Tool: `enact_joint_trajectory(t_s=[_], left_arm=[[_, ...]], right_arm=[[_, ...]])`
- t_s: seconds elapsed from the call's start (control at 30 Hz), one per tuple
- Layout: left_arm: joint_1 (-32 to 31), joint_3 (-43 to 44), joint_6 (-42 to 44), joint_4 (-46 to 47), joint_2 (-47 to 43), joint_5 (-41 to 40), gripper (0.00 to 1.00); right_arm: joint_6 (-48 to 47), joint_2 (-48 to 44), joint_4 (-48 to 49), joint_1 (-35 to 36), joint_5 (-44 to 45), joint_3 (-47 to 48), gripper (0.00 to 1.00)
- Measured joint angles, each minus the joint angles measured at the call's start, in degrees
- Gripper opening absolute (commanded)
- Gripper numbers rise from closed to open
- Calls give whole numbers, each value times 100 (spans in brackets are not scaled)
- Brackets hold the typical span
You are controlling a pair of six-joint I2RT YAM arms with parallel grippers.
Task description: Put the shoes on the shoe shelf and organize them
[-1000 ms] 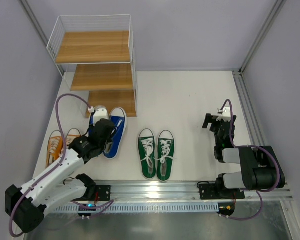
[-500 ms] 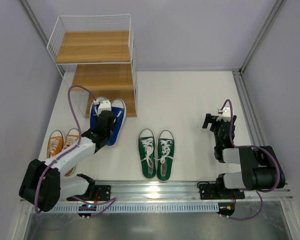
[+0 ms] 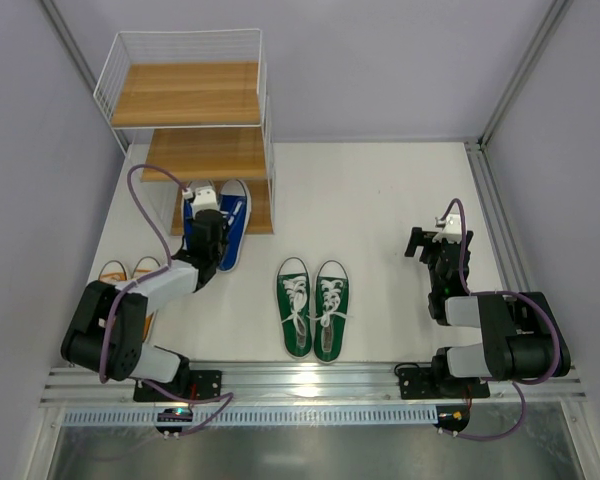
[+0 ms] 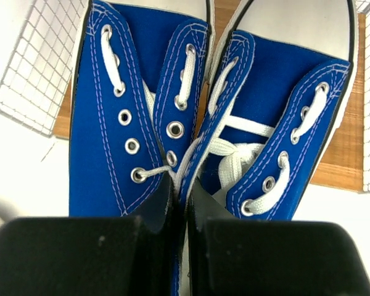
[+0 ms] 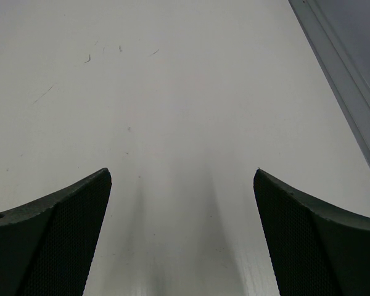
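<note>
The blue sneakers (image 3: 231, 226) are in my left gripper and will go deeper over the board of the shoe shelf's lowest level next. My left gripper will push them away from my base.
My left gripper (image 3: 202, 226) is shut on the blue sneakers (image 3: 231, 226), pinching the inner edges of both shoes together (image 4: 180, 191). Their white toes reach onto the lowest board of the shoe shelf (image 3: 260, 212), which shows in the left wrist view (image 4: 345, 148) under the toes. The green pair (image 3: 312, 306) lies side by side on the floor in the middle. The orange pair (image 3: 122, 273) lies at the left, partly hidden by my left arm. My right gripper (image 3: 428, 243) is open and empty above bare floor (image 5: 182, 185) at the right.
The shelf's two upper boards (image 3: 188, 93) (image 3: 205, 153) carry nothing. White wire frame sides (image 4: 37, 68) flank the lowest tier. Grey walls close in left, back and right; a metal rail (image 3: 310, 375) runs along the near edge.
My left gripper has pushed the blue pair away from me, from the floor beside the orange pair to the shelf's lowest tier. The orange pair is more covered by my arm. The right arm has not moved.
</note>
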Motion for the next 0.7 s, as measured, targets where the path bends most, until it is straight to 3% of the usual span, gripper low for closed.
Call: enact_joint_trajectory(t_s=[0.37, 0.7], left_arm=[[227, -26, 44, 1012, 715, 98, 0], [225, 240, 297, 1257, 1019, 92, 0]], right_arm=[[0, 0, 0, 0, 0, 0, 97], [0, 0, 0, 0, 0, 0, 97]])
